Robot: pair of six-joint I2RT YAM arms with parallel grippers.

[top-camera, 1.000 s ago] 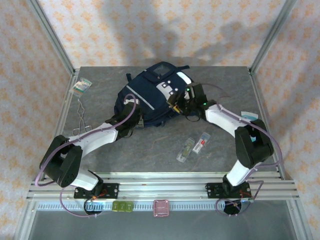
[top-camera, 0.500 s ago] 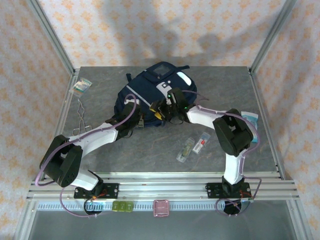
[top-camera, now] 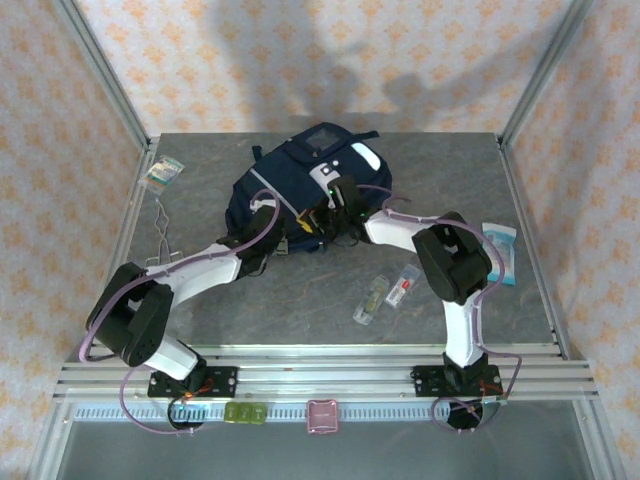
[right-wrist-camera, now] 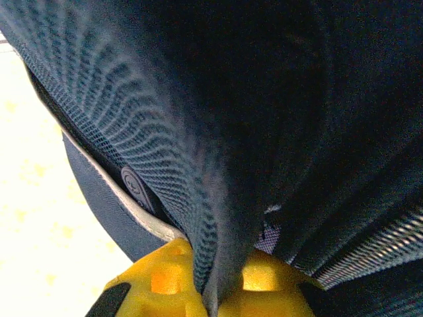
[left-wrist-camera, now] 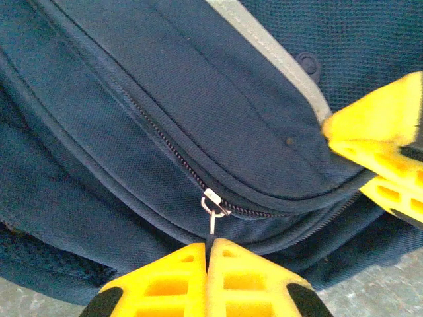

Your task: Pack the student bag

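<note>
The left gripper will move outward along the zipper track (left-wrist-camera: 164,140), away from the right gripper, because that track runs outward of the left gripper's pinching fingers, but the pull will slip out before those fingers open.
The navy student bag (top-camera: 290,185) lies at the back middle of the table, its grey stripe (left-wrist-camera: 264,46) crossing the front. At the bag's near edge, my left gripper (top-camera: 284,239) is shut on the zipper pull; its yellow fingertips (left-wrist-camera: 208,249) pinch the dark tab just below the metal slider (left-wrist-camera: 213,201). My right gripper (top-camera: 318,216) is at the bag's front, right beside the left one, shut on a fold of the bag's fabric (right-wrist-camera: 218,218) that runs down between its fingers (right-wrist-camera: 215,294). The right gripper's yellow fingers (left-wrist-camera: 380,152) also show in the left wrist view.
Two small clear packets (top-camera: 370,300) (top-camera: 404,285) lie in front of the bag. A blue-white packet (top-camera: 500,250) is at the right edge, a card packet (top-camera: 162,172) and metal tongs (top-camera: 160,240) at the left. Green (top-camera: 245,411) and pink (top-camera: 322,415) items sit on the front rail.
My right gripper has swung left across the bag's front to a spot next to the left gripper. The left arm has hardly moved.
</note>
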